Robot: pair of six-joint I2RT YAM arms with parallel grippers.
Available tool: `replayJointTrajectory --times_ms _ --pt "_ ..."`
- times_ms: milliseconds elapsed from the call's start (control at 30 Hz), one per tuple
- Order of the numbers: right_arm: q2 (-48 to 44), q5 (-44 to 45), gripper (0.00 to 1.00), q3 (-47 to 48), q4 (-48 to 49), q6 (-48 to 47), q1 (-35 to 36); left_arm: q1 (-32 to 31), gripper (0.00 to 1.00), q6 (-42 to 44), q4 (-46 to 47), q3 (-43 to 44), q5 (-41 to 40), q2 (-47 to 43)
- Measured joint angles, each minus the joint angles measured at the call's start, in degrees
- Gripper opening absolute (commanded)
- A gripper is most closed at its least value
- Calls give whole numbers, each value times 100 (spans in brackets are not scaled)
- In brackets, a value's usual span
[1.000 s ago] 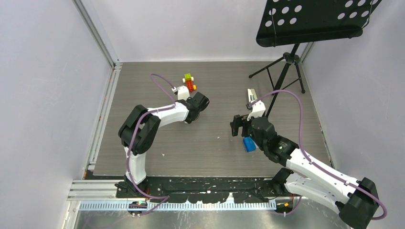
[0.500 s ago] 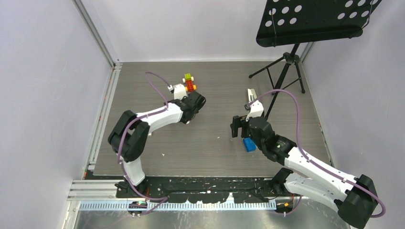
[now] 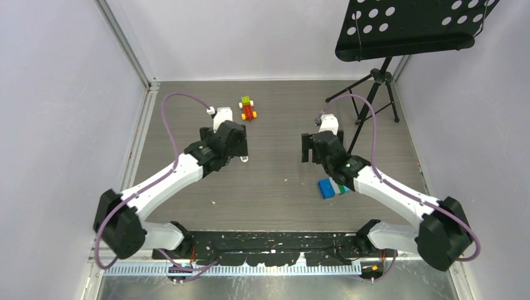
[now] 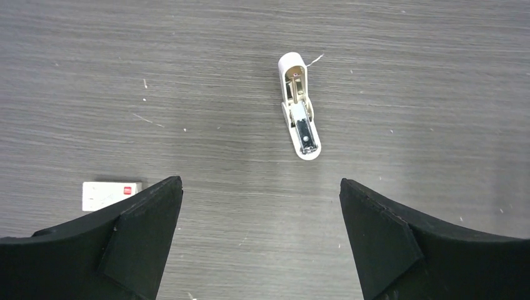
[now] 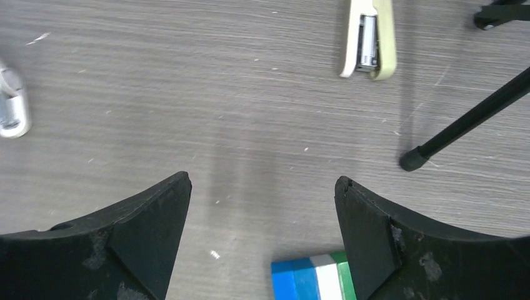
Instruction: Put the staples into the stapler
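My right gripper will move outward and down until its fingers straddle the stapler's white near tip [image 5: 348,67], which stands apart from its grey-beige top.
The stapler [image 5: 369,37], a slim bar with a grey-beige top and white body, lies on its side at the top of the right wrist view, ahead and right of my open right gripper [image 5: 262,177]. In the top view the right gripper [image 3: 310,150] hides it. The staples' small white carton with a red mark [image 4: 109,195] lies flat beside the left fingertip of my left gripper [image 4: 260,181], partly hidden behind it. That gripper is wide open over bare table, with nothing between its fingers. From above, the left gripper [image 3: 230,140] hangs left of centre.
A stubby white object [image 4: 299,106] lies opened up ahead of the left gripper and shows at the left edge of the right wrist view [image 5: 9,106]. A blue-green-white box [image 3: 328,187] lies just behind the right gripper. Toy bricks [image 3: 248,109] and a music stand's legs [image 3: 369,103] are farther back.
My left gripper has opened wide, and it has drawn back to the left as the arm folded. The right gripper has moved farther from the bases, leaving the blue box behind it.
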Motion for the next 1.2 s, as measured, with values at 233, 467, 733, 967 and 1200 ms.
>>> replayJointTrajectory --times_ms 233,467,733,967,1200 --pt "1403 129 74 647 74 -46 -610 2 100 804 4 -352 494 -1399" --pt "2677 157 59 1300 192 -105 -1139 4 100 1650 -90 -586 1152 -2551" --pt "3668 66 48 1843 387 -162 -1563 4 100 2339 -184 -778 1674 -3289" --pt "4221 50 46 2369 334 -98 -1659 4 100 2597 -199 -1163 1674 -3228" --pt "4415 66 41 2490 223 50 -1681 4 100 2693 -197 -1172 1670 -3220"
